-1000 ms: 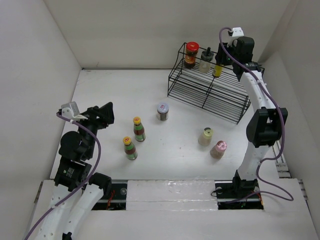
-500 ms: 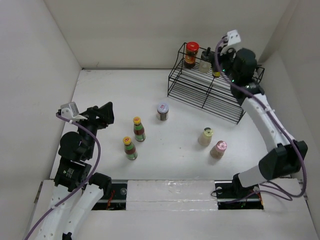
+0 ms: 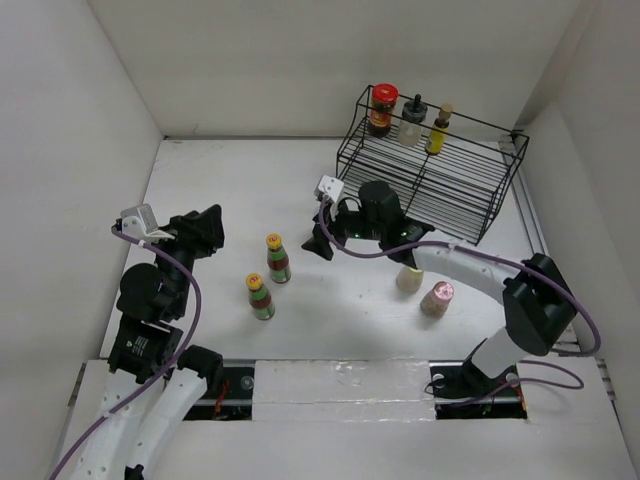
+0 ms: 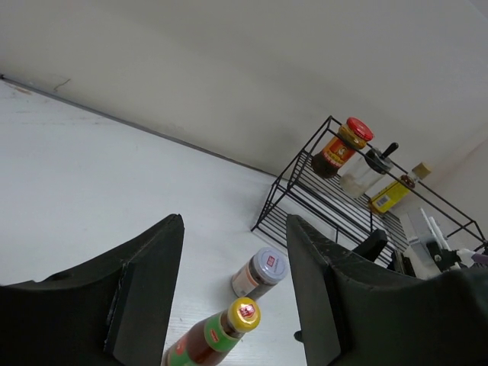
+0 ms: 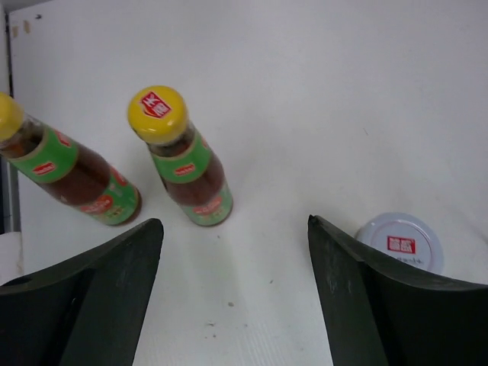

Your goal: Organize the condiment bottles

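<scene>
The farther bottle's yellow cap (image 3: 274, 241) (image 5: 158, 114) should be between the open fingers of my right gripper next, so I will move that gripper to the left in the top view and bring the fingers around the cap.
My right gripper (image 3: 324, 234) (image 5: 235, 221) is open and empty, low over the table centre. It covers the purple-lidded jar in the top view; the jar's lid (image 5: 400, 244) shows just beside my right finger. The two yellow-capped red-green bottles (image 3: 278, 258) (image 3: 260, 296) stand left of it, also in the right wrist view (image 5: 183, 164) (image 5: 61, 171). My left gripper (image 3: 210, 228) (image 4: 235, 221) is open and empty at the left, facing the purple-lidded jar (image 4: 259, 272) and one yellow-capped bottle (image 4: 221, 335). The cream bottle (image 3: 408, 277) and the pink-capped bottle (image 3: 436, 298) stand right of centre.
The black wire rack (image 3: 430, 185) (image 4: 320, 198) stands at the back right. On its top shelf are the red-lidded jar (image 3: 381, 108), the black-capped clear bottle (image 3: 411, 120) and the yellow tan-capped bottle (image 3: 437, 130). White walls close in the table.
My right arm has swung from the rack's top shelf, leaving the yellow tan-capped bottle there, down and left to the purple-lidded jar. The left arm has not moved.
</scene>
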`<state>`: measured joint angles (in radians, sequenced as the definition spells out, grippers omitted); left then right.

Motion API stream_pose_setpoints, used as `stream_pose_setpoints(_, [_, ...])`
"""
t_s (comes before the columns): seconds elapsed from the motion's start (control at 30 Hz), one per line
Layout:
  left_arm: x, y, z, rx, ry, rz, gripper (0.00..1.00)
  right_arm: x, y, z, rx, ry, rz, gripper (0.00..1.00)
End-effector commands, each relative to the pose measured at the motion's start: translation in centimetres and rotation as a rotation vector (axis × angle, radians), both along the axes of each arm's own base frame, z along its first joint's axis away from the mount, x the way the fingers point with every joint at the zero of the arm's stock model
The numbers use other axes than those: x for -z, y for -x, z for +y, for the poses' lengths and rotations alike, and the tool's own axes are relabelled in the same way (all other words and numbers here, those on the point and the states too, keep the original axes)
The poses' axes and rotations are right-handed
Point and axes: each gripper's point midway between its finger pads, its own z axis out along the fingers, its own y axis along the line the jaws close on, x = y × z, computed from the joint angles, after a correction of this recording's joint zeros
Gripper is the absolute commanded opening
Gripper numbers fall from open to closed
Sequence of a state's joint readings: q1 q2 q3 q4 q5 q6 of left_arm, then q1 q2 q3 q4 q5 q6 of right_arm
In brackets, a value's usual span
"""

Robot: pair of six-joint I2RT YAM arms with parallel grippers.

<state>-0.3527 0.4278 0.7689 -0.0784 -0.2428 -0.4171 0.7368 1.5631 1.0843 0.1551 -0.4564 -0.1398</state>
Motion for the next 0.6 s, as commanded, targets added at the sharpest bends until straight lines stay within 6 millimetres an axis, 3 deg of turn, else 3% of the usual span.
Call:
stream_pose_setpoints(0.0, [-1.3, 0.0, -0.1, 0.005, 0.013, -0.047, 0.52, -3.2, 0.7, 2.7, -0.119, -0.071, -0.104, 0.82])
stream_pose_setpoints(0.07, [-1.3, 0.1, -0.3, 0.014, 0.012, -0.048, 0.53, -3.1, 1.5, 4.3, -0.153, -0.073, -0.103, 0.82])
stream_pose_setpoints(0.1, [-1.3, 0.1, -0.3, 0.014, 0.012, -0.048, 0.54, -2.1, 1.8, 4.8, -0.168, -0.056, -0.098, 0.82])
stream_pose_setpoints(0.3, [-1.3, 0.1, -0.4, 0.023, 0.010, -0.048, 0.56, -2.8, 2.2, 8.2, -0.212, -0.071, -0.127, 0.84])
stream_pose_setpoints(0.57, [-1.6, 0.3, -0.2, 0.014, 0.015, -0.058, 0.57, -2.9, 0.8, 10.4, -0.195, -0.127, -0.149, 0.82])
